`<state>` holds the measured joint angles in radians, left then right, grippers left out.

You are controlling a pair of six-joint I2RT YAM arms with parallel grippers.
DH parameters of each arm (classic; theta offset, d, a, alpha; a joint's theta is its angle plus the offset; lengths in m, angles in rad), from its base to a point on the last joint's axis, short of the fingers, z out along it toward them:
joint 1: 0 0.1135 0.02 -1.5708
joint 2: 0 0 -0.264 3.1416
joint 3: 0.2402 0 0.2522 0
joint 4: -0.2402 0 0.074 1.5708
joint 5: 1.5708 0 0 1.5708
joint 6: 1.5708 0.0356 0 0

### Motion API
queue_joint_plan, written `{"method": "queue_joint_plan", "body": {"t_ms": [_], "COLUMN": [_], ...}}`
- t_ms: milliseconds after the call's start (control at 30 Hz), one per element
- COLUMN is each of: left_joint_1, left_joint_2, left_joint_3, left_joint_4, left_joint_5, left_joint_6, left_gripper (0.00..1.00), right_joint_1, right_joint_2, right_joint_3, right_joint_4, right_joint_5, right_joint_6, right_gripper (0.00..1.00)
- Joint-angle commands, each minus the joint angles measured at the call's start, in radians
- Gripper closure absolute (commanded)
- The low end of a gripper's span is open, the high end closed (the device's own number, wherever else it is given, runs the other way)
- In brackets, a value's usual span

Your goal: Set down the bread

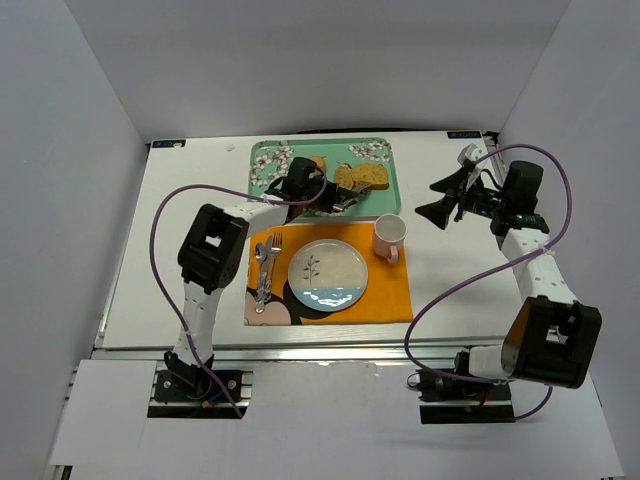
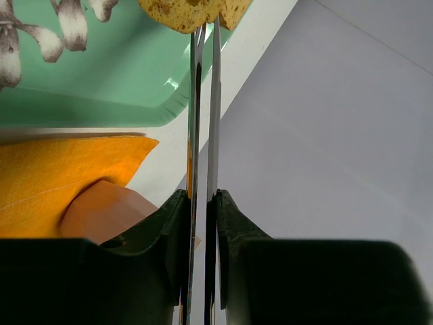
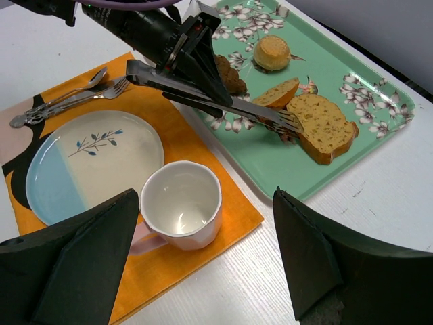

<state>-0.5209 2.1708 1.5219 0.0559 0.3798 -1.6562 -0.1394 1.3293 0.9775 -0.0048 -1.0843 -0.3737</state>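
Note:
My left gripper will lift the bread in the tongs, move back, then lower and release it, as the empty plate (image 1: 328, 267) is farther back.
The bread (image 3: 325, 125) (image 1: 374, 176) lies flat on the green floral tray (image 3: 365, 74) (image 1: 268, 160), golden-tan with a darker crust. My left gripper (image 1: 318, 192) (image 2: 201, 196) is shut on metal tongs (image 3: 203, 95) (image 2: 215, 101). The tongs' blades are nearly together, and their tips are at the bread's near edge (image 2: 183, 13). My right gripper (image 1: 450, 200) (image 3: 206, 196) hangs open over the table's right side with nothing in it, its fingers (image 3: 74, 250) framing the cup.
A narrow yellowish slice (image 3: 277, 93), a dark brown chunk (image 3: 230, 76) and a round bun (image 3: 272, 52) share the tray. On the orange placemat (image 1: 385, 295) stand a plate (image 1: 327, 273) (image 3: 95, 162), a pink-handled cup (image 1: 389, 236) (image 3: 179, 203) and a fork with a spoon (image 1: 265, 265).

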Motion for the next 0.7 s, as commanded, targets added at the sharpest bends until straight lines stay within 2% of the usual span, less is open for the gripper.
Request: {"method": "queue_joint_plan", "body": {"t_ms": [0,100,667], "left_joint_1": [-0.004,-0.004,-0.004], "left_joint_2": [-0.045,-0.061,-0.129], "left_joint_3": [0.044,0.043,0.066], "left_joint_4": [0.013,0.024,0.111], "left_joint_5": [0.018,0.028,0.065], "left_joint_6": [0.033,0.061,0.094], "left_gripper": [0.95,1.00,1.00], "right_joint_1": [-0.009,-0.009,-0.009], "right_joint_2": [-0.035,-0.036,-0.044], "right_joint_3": [0.010,0.013,0.032], "right_joint_4": [0.016,0.017,0.006], "right_joint_5": [-0.032,-0.034,-0.039], "right_joint_6": [0.004,0.005,0.002], "right_gripper": [0.16,0.16,0.16]}}
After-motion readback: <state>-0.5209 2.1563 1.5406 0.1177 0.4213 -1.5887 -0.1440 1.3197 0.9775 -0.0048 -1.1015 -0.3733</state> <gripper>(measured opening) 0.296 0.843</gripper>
